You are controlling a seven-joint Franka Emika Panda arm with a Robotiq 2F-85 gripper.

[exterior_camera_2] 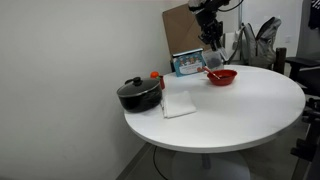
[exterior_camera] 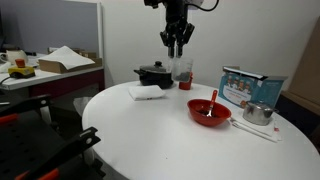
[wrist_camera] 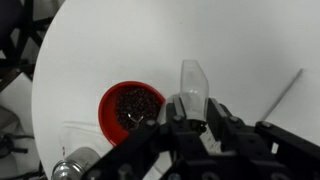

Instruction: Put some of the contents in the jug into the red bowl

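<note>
My gripper carries the jug (exterior_camera: 182, 68) down to the bare tabletop between cloth and bowl next and releases it, since dark contents already lie in the red bowl.
My gripper (exterior_camera: 176, 42) is shut on the small clear jug (exterior_camera: 182, 68) and holds it in the air above the round white table, behind and to one side of the red bowl (exterior_camera: 209, 112). A red utensil handle sticks up from the bowl. In the wrist view the jug (wrist_camera: 193, 84) sits between my fingers (wrist_camera: 195, 118) and looks clear, and the red bowl (wrist_camera: 130, 110) beside it holds dark loose contents (wrist_camera: 136, 103). The gripper (exterior_camera_2: 210, 36) and the bowl (exterior_camera_2: 222, 77) also show in an exterior view.
A black lidded pot (exterior_camera: 153, 74) and a folded white cloth (exterior_camera: 148, 92) lie behind the bowl. A shiny metal saucepan (exterior_camera: 258, 113) and a blue box (exterior_camera: 250, 88) stand beyond it. The table edge (exterior_camera: 110, 140) is close.
</note>
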